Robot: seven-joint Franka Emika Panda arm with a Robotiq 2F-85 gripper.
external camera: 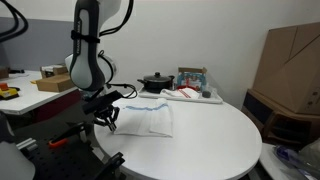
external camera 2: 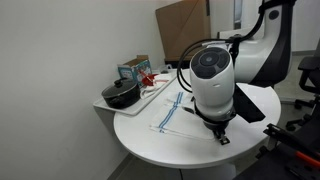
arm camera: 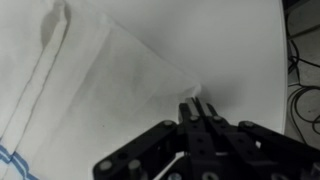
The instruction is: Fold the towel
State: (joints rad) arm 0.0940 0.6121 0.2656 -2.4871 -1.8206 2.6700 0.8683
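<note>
My gripper lifts the pinched corner next and lowers it for release at the towel's opposite edge [external camera: 171, 131], which lies across the partly folded cloth.
A white towel [external camera: 148, 118] with blue stripes lies flat on the round white table [external camera: 210, 140]. It also shows in the other exterior view [external camera 2: 174, 112] and fills most of the wrist view [arm camera: 110, 80]. My gripper [external camera: 112, 116] is low at the towel's near edge in both exterior views [external camera 2: 220, 131]. In the wrist view the fingers [arm camera: 197, 106] are closed together on a towel corner, which is raised slightly off the table. The arm hides part of the towel in an exterior view.
A black pot [external camera: 155, 82] [external camera 2: 122, 95] and a white tray [external camera: 196, 97] [external camera 2: 175, 74] with small items stand at the back of the table. A cardboard box [external camera: 290, 60] [external camera 2: 185, 25] stands beyond it. A side bench [external camera: 30, 97] is nearby.
</note>
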